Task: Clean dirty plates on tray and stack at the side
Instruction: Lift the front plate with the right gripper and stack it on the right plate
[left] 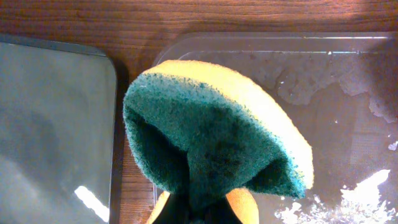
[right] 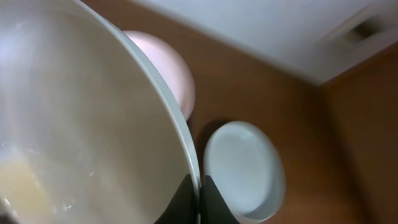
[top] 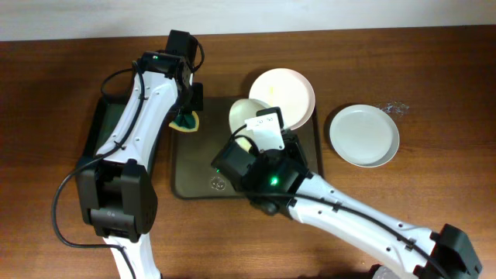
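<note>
My right gripper moves to the right in the overhead view, down onto the third plate point(top: 364, 136) point(right: 241, 167), and releases there next, as that plate already lies beside the tray.
My right gripper point(right: 200, 190) is shut on the rim of a white plate point(right: 81, 124) and holds it tilted above the brown tray point(top: 194, 182); yellowish smears show on its inside. In the overhead view this plate point(top: 244, 115) sits just beyond the right wrist. A second plate point(top: 287, 93) rests at the tray's far right corner and also shows in the right wrist view point(right: 171, 71). A third plate point(top: 363, 136) lies on the table right of the tray. My left gripper point(top: 186, 116) is shut on a green-yellow sponge point(left: 211, 137), folded, over the tray's left edge.
A smaller black tray point(top: 105, 132) lies left of the brown tray, under the left arm, and shows in the left wrist view point(left: 56, 124). The brown tray's surface point(left: 323, 93) looks wet. The right arm crosses the table's front right.
</note>
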